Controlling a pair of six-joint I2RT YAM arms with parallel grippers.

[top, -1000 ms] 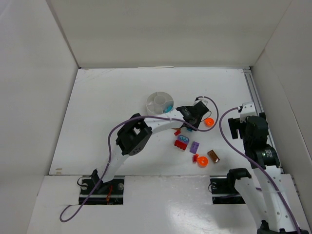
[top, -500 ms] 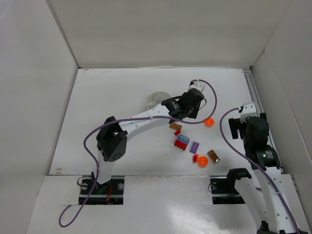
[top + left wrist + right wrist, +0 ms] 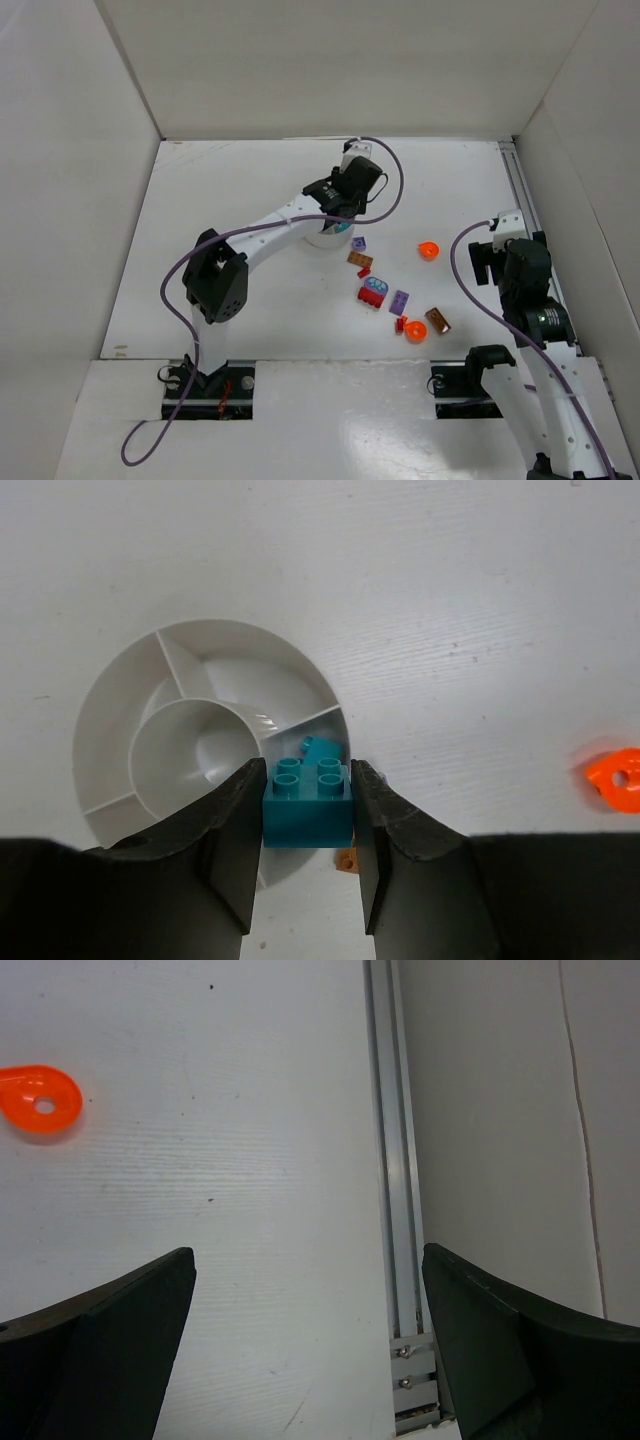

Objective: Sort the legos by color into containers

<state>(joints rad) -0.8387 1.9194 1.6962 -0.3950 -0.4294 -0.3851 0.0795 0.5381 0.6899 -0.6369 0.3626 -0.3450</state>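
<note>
My left gripper lowers to the wedge container with the other teal piece (image 3: 318,746) below it next and releases the brick beside its matching color.
My left gripper (image 3: 307,825) is shut on a teal lego brick (image 3: 307,802), studs facing the camera. It hangs over the white round dish (image 3: 120,680), above the wedge container that holds another teal piece (image 3: 318,748). In the top view the left gripper (image 3: 340,212) covers most of the dish (image 3: 320,240). Loose legos lie to its right: a small purple one (image 3: 358,243), a brown one (image 3: 360,261), a red one (image 3: 374,291), a purple one (image 3: 399,301) and an orange one (image 3: 429,250). My right gripper (image 3: 308,1250) is open over bare table.
A red-and-orange piece (image 3: 411,329) and a brown brick (image 3: 438,320) lie nearer the right arm's base. A metal rail (image 3: 393,1160) runs along the table's right edge, beside the white side wall. The orange round piece (image 3: 40,1100) also shows in the right wrist view.
My left arm has swung back and to the left, from beside the loose legos to above the dish, with the teal brick in its jaws. The right arm has not moved.
</note>
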